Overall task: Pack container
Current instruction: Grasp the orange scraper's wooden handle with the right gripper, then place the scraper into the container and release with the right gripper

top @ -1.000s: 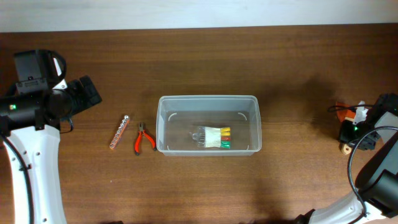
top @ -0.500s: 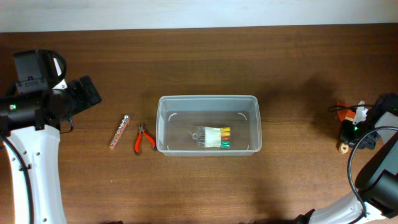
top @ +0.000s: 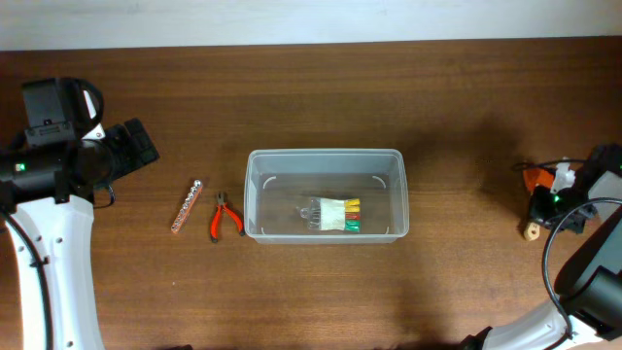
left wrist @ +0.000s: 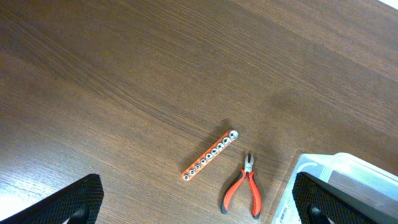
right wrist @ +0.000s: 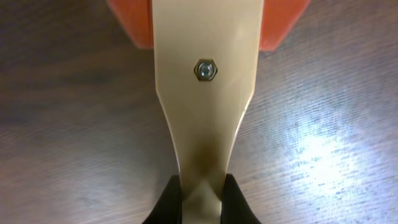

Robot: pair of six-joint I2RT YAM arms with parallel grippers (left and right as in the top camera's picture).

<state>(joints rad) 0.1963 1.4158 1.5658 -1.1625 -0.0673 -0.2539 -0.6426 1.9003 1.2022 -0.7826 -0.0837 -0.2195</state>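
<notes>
My right gripper raises the tool next and carries it to the left in the overhead view. It will then lower and release it in the container (top: 282,200) with its handle partly over the pack.
The clear plastic container (top: 326,153) stands mid-table and holds a small pack of coloured-handled tools (top: 332,215). Its corner shows in the left wrist view (left wrist: 348,169). Left of it lie red-handled pliers (top: 225,216) (left wrist: 244,190) and an orange strip of sockets (top: 187,206) (left wrist: 210,154). My left gripper (top: 131,146) (left wrist: 199,208) is open and empty, held above the table left of these. My right gripper (top: 552,202) (right wrist: 199,199) is at the far right, shut on the tan handle of a tool with an orange head (top: 531,178) (right wrist: 205,62).
The wooden table's far edge (top: 311,44) meets a pale wall. Bare wood lies between the container and my right gripper.
The orange head of the tool in my right gripper has shifted slightly towards the near side. The left arm has not moved.
</notes>
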